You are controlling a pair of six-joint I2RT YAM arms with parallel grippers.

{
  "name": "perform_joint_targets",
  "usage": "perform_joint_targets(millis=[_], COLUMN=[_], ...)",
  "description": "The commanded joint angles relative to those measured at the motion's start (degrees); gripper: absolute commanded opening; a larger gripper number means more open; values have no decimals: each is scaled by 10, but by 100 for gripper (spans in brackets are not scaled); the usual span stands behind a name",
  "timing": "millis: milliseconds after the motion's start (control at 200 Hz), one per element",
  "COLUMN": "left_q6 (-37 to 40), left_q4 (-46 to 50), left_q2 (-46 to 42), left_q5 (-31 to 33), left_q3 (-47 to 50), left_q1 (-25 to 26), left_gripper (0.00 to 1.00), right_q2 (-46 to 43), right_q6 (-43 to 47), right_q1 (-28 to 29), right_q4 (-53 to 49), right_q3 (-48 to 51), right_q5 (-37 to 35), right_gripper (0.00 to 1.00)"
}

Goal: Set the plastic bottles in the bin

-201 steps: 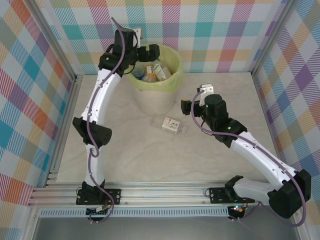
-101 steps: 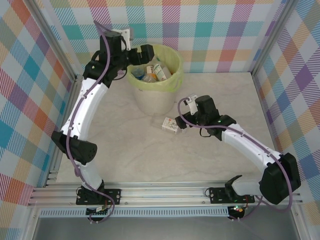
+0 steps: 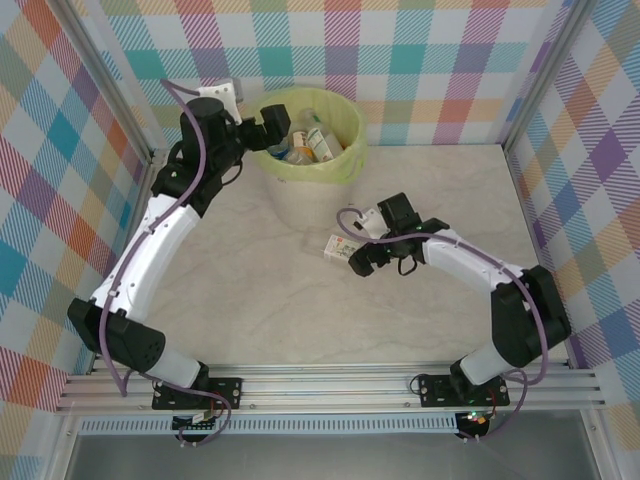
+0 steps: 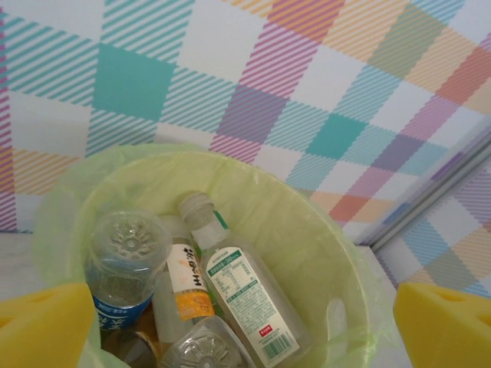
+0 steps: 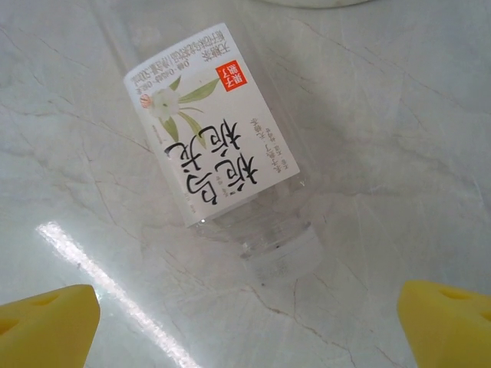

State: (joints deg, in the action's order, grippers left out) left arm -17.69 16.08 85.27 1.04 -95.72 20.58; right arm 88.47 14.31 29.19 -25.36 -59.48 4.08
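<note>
The right gripper brings its fingers past the bottle's clear cap and down next, turning them to the bottle's slant, since the white label [image 3: 341, 247] [image 5: 195, 100] lies below, beyond the cap.
One clear plastic bottle [image 5: 215, 134] with a white label and a clear cap lies on its side on the marble table [image 5: 399, 138], just ahead of my open right gripper [image 5: 245, 330]; nothing is between its yellow pads [image 5: 46, 326]. From above, that bottle [image 3: 341, 247] lies in front of the bin [image 3: 300, 195], with the right gripper [image 3: 362, 258] right beside it. The bin [image 4: 322, 253], lined with a yellow-green bag, holds several bottles: a green-and-white labelled one [image 4: 238, 284], an orange-labelled one [image 4: 188, 280] and a blue-labelled one [image 4: 123, 261]. My left gripper [image 4: 245, 337] hangs open and empty at the bin's left rim [image 3: 270, 127].
Plaid walls enclose the table on three sides, with metal frame posts [image 3: 530, 110] at the corners. The bin stands close to the back wall. Bare marble lies left and right of the lone bottle. An aluminium rail [image 3: 320, 385] runs along the near edge.
The left arm has swung back to the left, its gripper moving from over the bin to its left rim. The right gripper has moved left and down to the bottle on the table.
</note>
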Motion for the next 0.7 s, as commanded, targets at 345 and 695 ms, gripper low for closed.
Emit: perform_joint_targets(millis=[345,695], left_q6=[-79,-160], left_q4=[-107,-92], left_q2=[-138,-252], left_q5=[100,140], left_q3=[193,353], left_q1=[-5,-8], left_gripper=[100,100], right_q2=[149,235], right_q6=[132,192], right_q1=[-4,27], right_q4=[-28,-22], right_q3=[-106,-170], right_q5=[81,41], right_gripper=[100,100])
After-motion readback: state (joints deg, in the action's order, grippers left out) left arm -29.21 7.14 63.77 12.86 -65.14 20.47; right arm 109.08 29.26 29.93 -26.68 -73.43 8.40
